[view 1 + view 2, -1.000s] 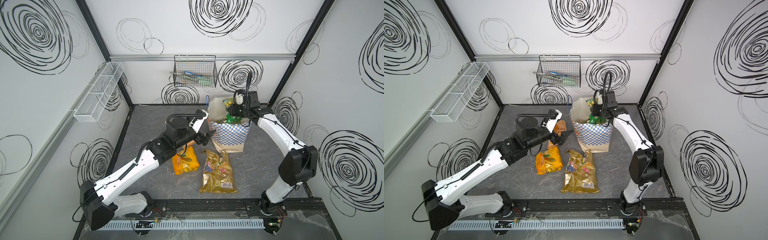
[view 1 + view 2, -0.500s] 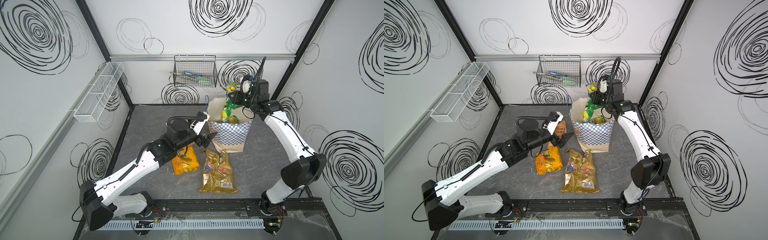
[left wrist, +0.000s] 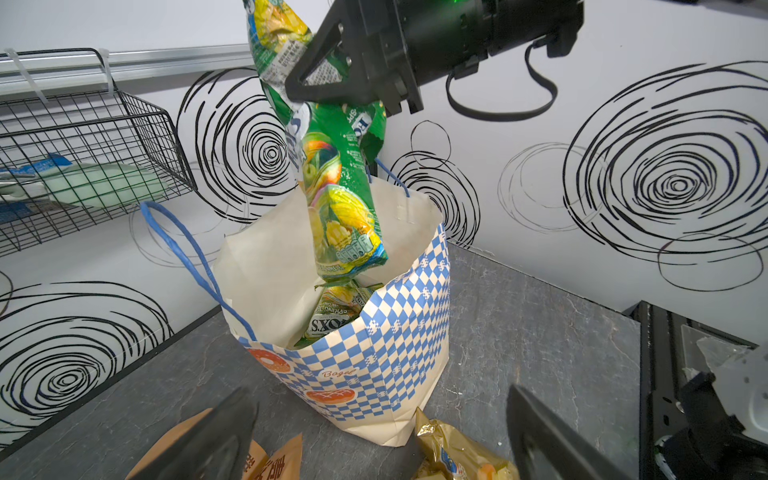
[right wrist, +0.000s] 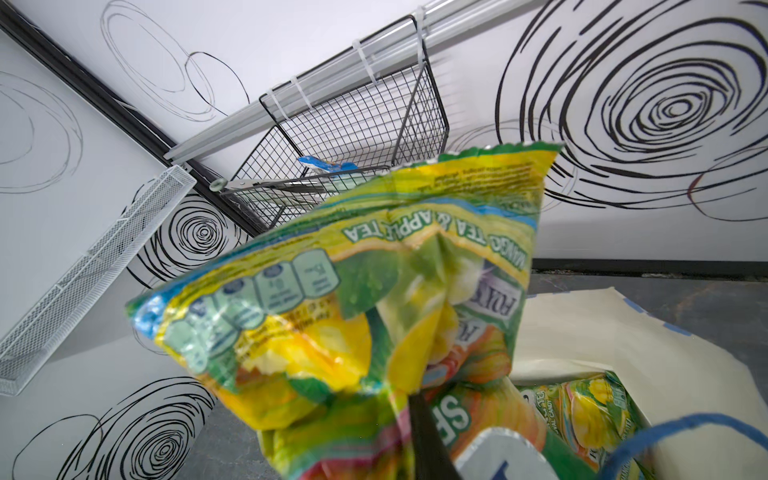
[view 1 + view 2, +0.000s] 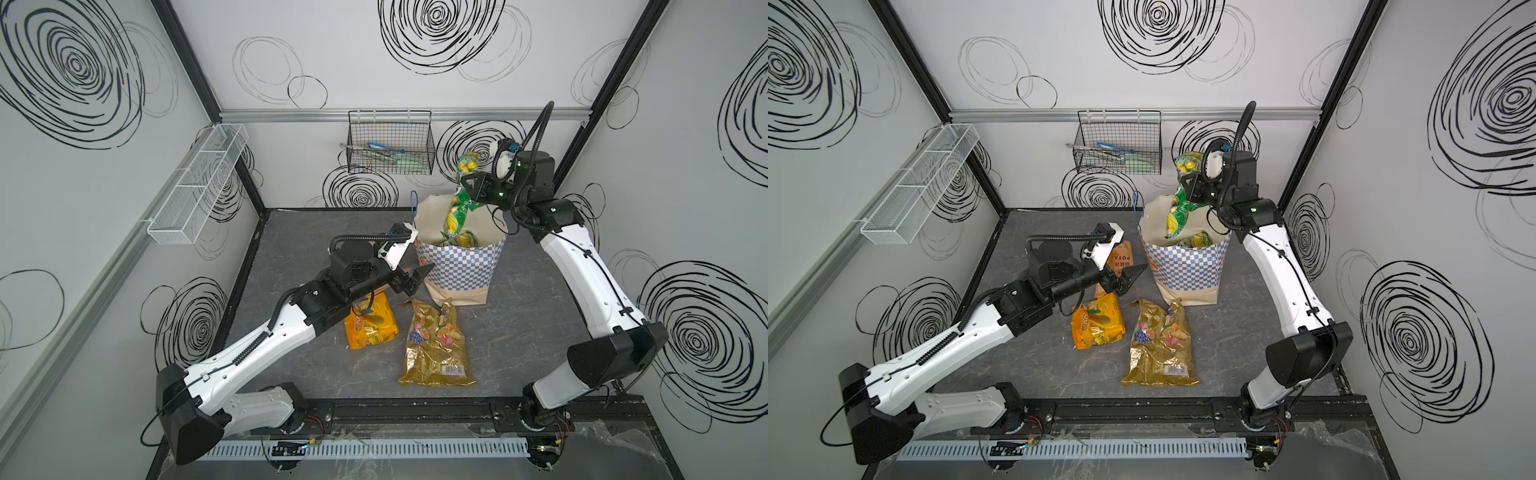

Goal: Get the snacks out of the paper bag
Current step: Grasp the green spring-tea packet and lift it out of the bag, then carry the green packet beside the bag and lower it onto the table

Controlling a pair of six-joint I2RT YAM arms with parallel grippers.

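I will next swing my right gripper back past the bag, lower it and release, because bare mat (image 5: 499, 318) beside the large gold packet lies below and back toward my base.
The paper bag (image 5: 457, 270) (image 5: 1187, 272) (image 3: 374, 361) stands upright at the back of the mat. Above its open mouth my right gripper (image 5: 469, 189) (image 5: 1188, 187) (image 3: 328, 83) is shut on a crumpled green Fox's candy packet (image 5: 456, 212) (image 5: 1177, 212) (image 3: 340, 199) (image 4: 353, 291); it may be pinching two together. The packet's lower end hangs just inside the rim. Another green packet (image 3: 332, 316) (image 4: 582, 407) lies inside. My left gripper (image 5: 415, 277) (image 5: 1129, 277) (image 3: 374, 457) is open and empty, low beside the bag. An orange-yellow packet (image 5: 370, 328), a large gold one (image 5: 436, 349) and a tan potato bag (image 5: 1121, 259) lie on the mat.
A black wire basket (image 5: 390, 145) hangs on the back wall, close behind the raised right gripper. A white mesh shelf (image 5: 199, 183) is fixed to the left wall. The bag's blue cord handle (image 3: 183, 249) sticks up on the left-arm side.
My right gripper has risen out of the bag, pulling the green packet up above the rim. The left arm has barely moved.
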